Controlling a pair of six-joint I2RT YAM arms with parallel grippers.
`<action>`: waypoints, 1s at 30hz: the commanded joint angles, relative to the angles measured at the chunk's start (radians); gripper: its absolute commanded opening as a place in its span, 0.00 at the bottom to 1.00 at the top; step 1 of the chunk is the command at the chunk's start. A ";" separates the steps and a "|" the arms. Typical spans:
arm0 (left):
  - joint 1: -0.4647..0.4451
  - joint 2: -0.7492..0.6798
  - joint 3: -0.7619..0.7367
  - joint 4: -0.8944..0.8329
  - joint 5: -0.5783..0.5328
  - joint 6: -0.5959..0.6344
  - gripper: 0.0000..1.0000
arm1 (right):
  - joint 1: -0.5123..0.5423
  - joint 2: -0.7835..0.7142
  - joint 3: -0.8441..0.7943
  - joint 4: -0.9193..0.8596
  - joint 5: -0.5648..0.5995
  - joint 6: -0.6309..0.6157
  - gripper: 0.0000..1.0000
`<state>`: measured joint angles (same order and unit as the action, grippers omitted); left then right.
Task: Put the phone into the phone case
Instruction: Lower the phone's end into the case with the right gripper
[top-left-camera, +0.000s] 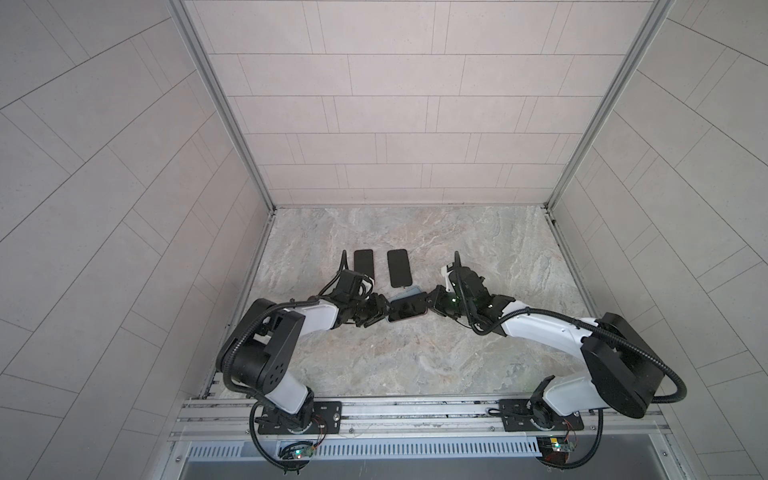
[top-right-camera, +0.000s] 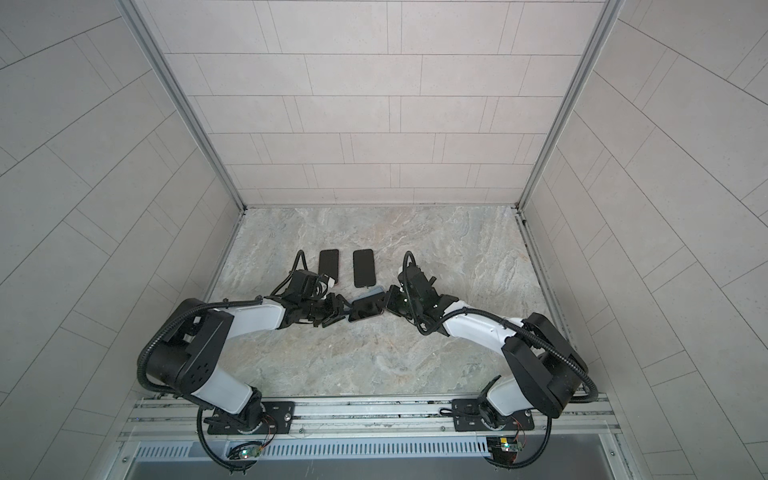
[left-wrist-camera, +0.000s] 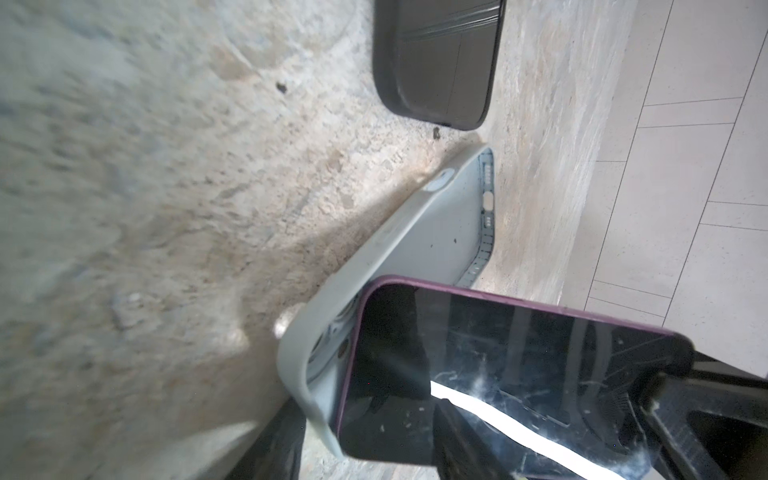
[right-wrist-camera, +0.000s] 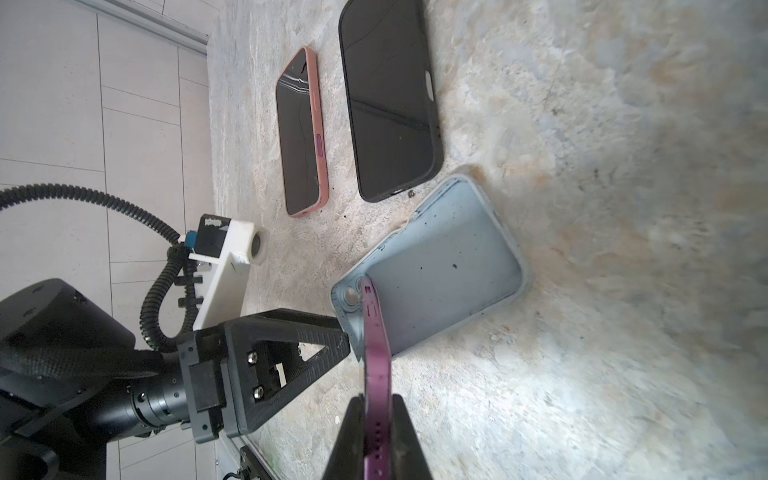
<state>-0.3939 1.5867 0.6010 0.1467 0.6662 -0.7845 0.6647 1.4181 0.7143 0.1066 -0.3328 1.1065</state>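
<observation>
The robot should lower its right gripper with the phone's raised end down into the case's empty end and release it, since the phone's other end already rests in the camera end of the case.
The phone, black screen with a purple edge, hangs tilted over the light blue phone case lying open side up on the marble table. My right gripper is shut on the phone's end. The phone's other end dips into the camera end of the case. My left gripper stands half open around that corner. One of its fingers touches the case's end wall, and the other shows in front of the screen. I see no clear grip.
Two more phones lie face up just behind on the table, one in a pink case and one in a black case. The black one nearly touches the blue case's far end. Tiled walls enclose three sides.
</observation>
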 joint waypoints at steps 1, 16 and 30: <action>0.006 0.025 0.023 -0.019 -0.005 0.027 0.57 | 0.036 -0.043 -0.038 -0.129 -0.007 -0.025 0.00; 0.003 0.009 -0.025 0.098 0.052 -0.067 0.57 | 0.122 -0.097 -0.131 -0.096 0.114 0.058 0.00; -0.026 -0.176 -0.127 -0.047 -0.021 -0.081 0.59 | 0.086 -0.089 -0.142 -0.100 0.107 0.030 0.00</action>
<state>-0.4038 1.3930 0.4946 0.0959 0.6464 -0.8375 0.7616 1.3117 0.5919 0.1204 -0.2775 1.1633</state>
